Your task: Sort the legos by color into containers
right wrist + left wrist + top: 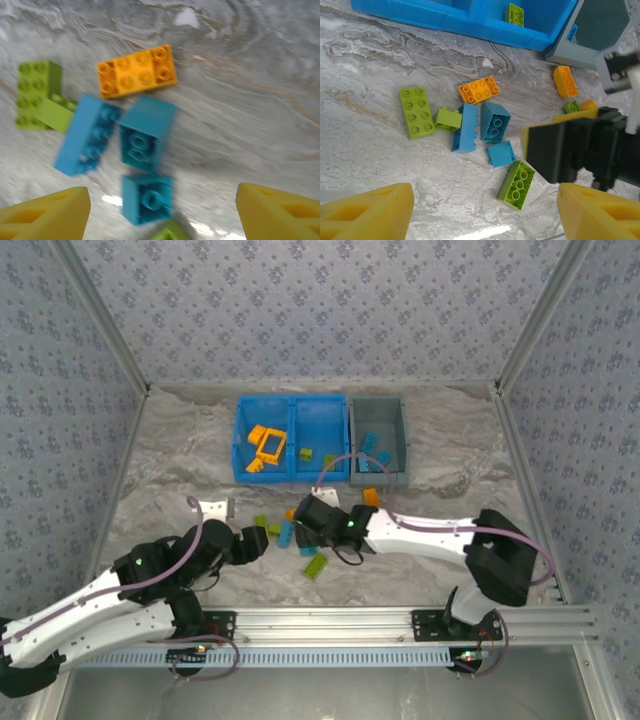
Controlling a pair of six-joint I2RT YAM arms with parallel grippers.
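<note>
The grey bin holds blue bricks, so the robot's right gripper will next go down and outward over the sides of the upturned blue brick (pixel 146 131), which lies below and outward of it.
Loose legos lie on the marble table in front of the containers: an orange brick (pixel 479 90), a lime plate (pixel 417 111), a long blue brick (pixel 465 127), an upturned blue brick (pixel 495 121), a small blue brick (pixel 500 153) and an upturned lime brick (pixel 516 183). My right gripper (pixel 162 212) hovers open over this cluster, with the small blue brick (pixel 147 199) below and between its yellow fingers, untouched. My left gripper (pixel 485 215) is open just left of the pile, with nothing between its fingers. The blue bin (pixel 290 438) holds orange pieces (pixel 265 448) on the left and a lime brick (pixel 304 453) on the right. The grey bin (pixel 380 440) holds blue bricks.
Another orange brick (pixel 565 81) lies near the grey bin's front corner (pixel 585 50), with a lime brick (pixel 572 106) and an orange one (pixel 588 104) beside it. The right arm's black body (pixel 580 150) hangs close to the right of my left gripper. Patterned walls enclose the table.
</note>
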